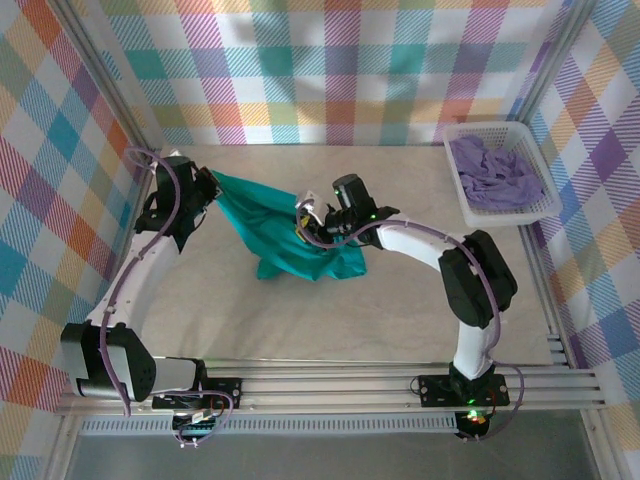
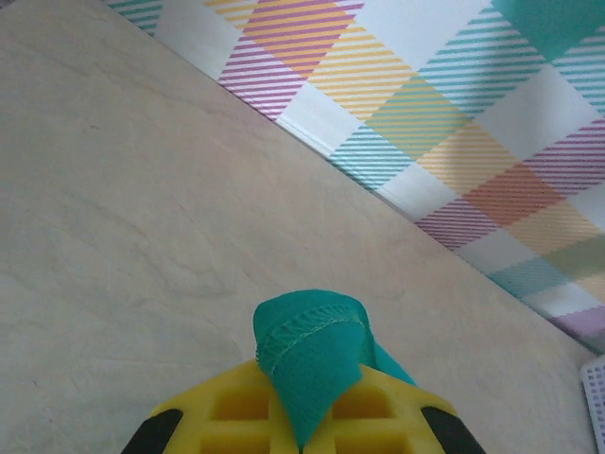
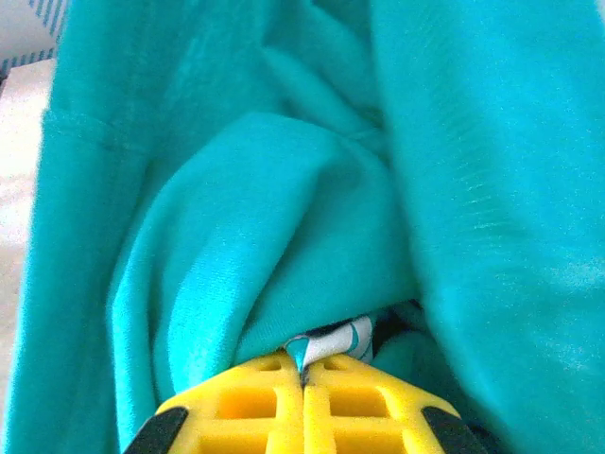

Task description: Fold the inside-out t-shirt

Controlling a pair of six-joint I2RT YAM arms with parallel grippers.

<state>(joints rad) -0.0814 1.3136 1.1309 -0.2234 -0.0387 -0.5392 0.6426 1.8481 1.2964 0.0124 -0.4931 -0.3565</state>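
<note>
I should bring the stitched hem down and back with my left gripper to release it there, since open tabletop lies below and back from the gripper, beside the t-shirt's drooping folds.
The inside-out t-shirt (image 1: pixel 268 222), teal-green, hangs stretched between both arms above the table, its lower folds drooping toward the surface at centre. My left gripper (image 1: pixel 205 185) is shut on a stitched hem of the t-shirt (image 2: pixel 312 359), which sticks up between the yellow fingers (image 2: pixel 236 411). My right gripper (image 1: pixel 310 222) is shut on a fold of the t-shirt (image 3: pixel 284 208) where a bit of pale print shows; the cloth bunches right in front of its yellow fingers (image 3: pixel 369 402).
A white basket (image 1: pixel 462 190) at the back right holds a lavender-purple garment (image 1: pixel 495 172). Plaid walls (image 1: pixel 330 70) enclose the table (image 1: pixel 300 320) on three sides. In the left wrist view, bare tabletop (image 2: pixel 142 218) runs to the wall.
</note>
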